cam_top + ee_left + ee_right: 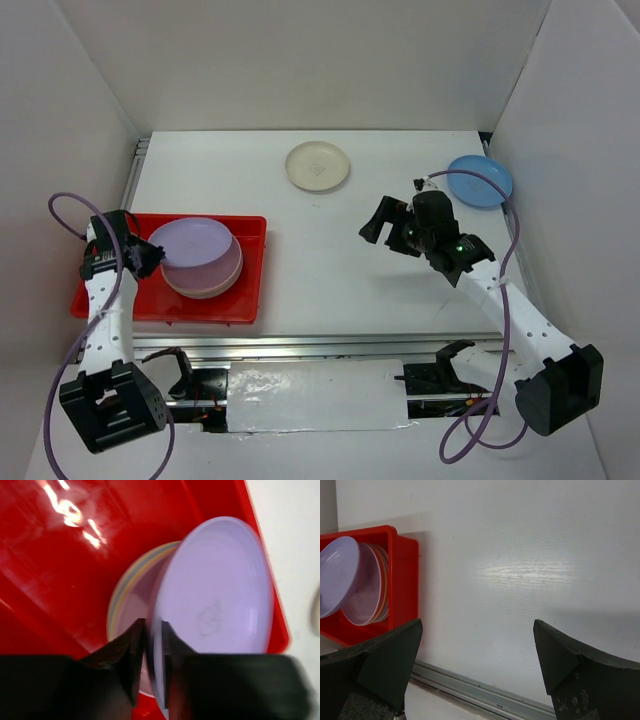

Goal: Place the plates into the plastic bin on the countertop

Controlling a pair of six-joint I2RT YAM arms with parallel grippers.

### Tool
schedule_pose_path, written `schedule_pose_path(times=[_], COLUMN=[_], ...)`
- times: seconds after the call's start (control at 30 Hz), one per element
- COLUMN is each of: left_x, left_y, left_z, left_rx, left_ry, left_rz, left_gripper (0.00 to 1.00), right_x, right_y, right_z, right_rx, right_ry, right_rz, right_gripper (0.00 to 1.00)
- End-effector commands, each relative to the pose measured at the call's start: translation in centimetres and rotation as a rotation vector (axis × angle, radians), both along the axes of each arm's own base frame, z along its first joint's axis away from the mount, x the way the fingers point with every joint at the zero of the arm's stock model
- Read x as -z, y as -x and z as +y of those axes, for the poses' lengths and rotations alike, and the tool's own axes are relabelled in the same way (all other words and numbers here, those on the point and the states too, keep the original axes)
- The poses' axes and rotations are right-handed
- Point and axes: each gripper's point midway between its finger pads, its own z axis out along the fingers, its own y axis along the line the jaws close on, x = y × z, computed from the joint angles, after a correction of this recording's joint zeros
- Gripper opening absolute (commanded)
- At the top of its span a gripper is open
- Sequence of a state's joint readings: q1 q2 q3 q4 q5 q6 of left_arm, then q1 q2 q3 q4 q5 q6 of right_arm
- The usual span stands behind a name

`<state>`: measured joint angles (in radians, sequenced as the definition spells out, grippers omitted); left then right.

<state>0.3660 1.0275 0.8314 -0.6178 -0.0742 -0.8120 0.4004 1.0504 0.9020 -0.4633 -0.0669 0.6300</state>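
The cream plate is still outside the bin. It needs my right gripper to reach outward and down next and close on the cream plate's rim (346, 176) facing the blue plate.
The red plastic bin (110, 300) lies at the left of the white countertop (330, 260). Inside it is a stack of pastel plates (210, 283). Over that stack a purple plate (190, 243) hangs tilted, and my left gripper (152, 258) is shut on its left rim. In the left wrist view the gripper (153, 630) pinches the rim of the purple plate (220, 595) above the stack (125, 595). My right gripper (383, 225) hovers open over the countertop's middle right, holding nothing (477, 630). A cream plate (318, 166) and a blue plate (480, 181) lie at the back.
White walls close in the table on three sides. A silver rail (485, 692) runs along the near edge of the countertop (520, 570). The right wrist view shows the bin (405, 570) with the purple plate (337, 575) leaning off the stack (367, 600).
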Motion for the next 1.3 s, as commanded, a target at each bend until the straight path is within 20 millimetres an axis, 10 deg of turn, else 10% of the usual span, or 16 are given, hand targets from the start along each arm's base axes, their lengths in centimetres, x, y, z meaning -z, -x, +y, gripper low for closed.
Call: schedule_pose_path(times=[0.0,0.03,0.13,0.4,0.8,1.07,1.27], left_x=[-3.2,-3.6,-5.7,-7.6,-8.0,-9.7,-11.0], left_y=[-1.1,-0.9,0.6,2.9,1.6,2.3,3.1], left_z=[-1.1,-1.3,-2.2,-3.8,-13.5,-14.0,-13.7], left_rx=[0.074,0.082,0.110,0.218,0.687,0.693,0.690], left_ry=[0.005,0.001,-0.035,-0.158,-0.135,-0.164,-0.191], left_rz=[-0.128,-0.139,-0.171,-0.231,-0.250,-0.283,-0.305], left_gripper=[0.35,0.63,0.99,0.99,0.99,0.99,0.99], right_x=[-1.6,-1.5,-1.1,2.8,10.7,16.5,17.0], right_y=[-0.8,-0.9,-1.3,-5.8,-22.0,-27.9,-30.7], right_z=[0.6,0.7,1.3,3.6,7.0,5.7,6.0], right_rx=[-0.024,-0.025,-0.042,-0.002,0.238,0.374,0.379], right_ry=[-0.016,-0.020,-0.029,-0.049,-0.176,-0.213,-0.163], right_rz=[-0.065,-0.063,-0.052,0.026,0.213,0.342,0.393], right_gripper=[1.00,1.00,1.00,1.00,1.00,0.95,0.73])
